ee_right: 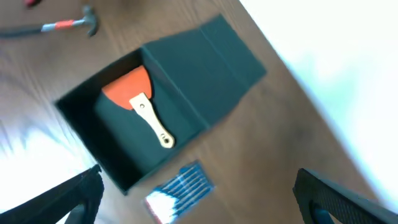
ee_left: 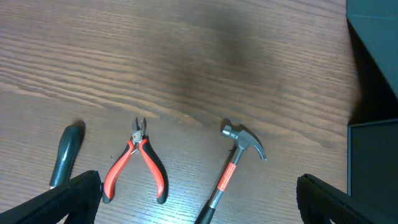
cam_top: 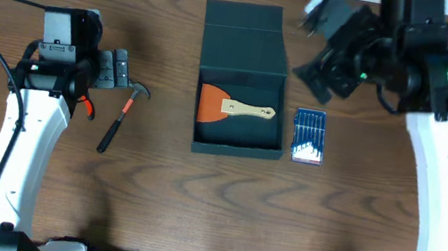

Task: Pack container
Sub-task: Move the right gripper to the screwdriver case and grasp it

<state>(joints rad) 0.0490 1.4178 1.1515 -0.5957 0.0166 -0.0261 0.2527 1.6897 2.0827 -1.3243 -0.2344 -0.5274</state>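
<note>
The robot's right hand is to go down and turn next onto the long sides of the blue tool pack (ee_right: pixel 180 190), because the pack lies slanted outside the container (cam_top: pixel 236 150).
The dark teal container (cam_top: pixel 236 150) sits mid-table with its flap lid (cam_top: pixel 244 30) laid open toward the back. An orange scraper with a wooden handle (cam_top: pixel 235 109) lies inside it. My left gripper (cam_top: pixel 114 69) hangs open at the left, above a hammer (ee_left: pixel 239 149) and red-handled pliers (ee_left: pixel 138 163), touching neither. My right gripper (cam_top: pixel 328 50) is open, up in the air behind the container's right side. In the right wrist view the container (ee_right: pixel 205 62), the scraper (ee_right: pixel 134 93) and a blue tool pack (ee_right: pixel 180 190) lie below the open right gripper (ee_right: pixel 199 182).
The blue tool pack (cam_top: pixel 309 136) lies just right of the container. The hammer (cam_top: pixel 122 114) and pliers (cam_top: pixel 85 106) lie left of it. A dark green handle (ee_left: pixel 65 155) lies left of the pliers. Cables run along both arms.
</note>
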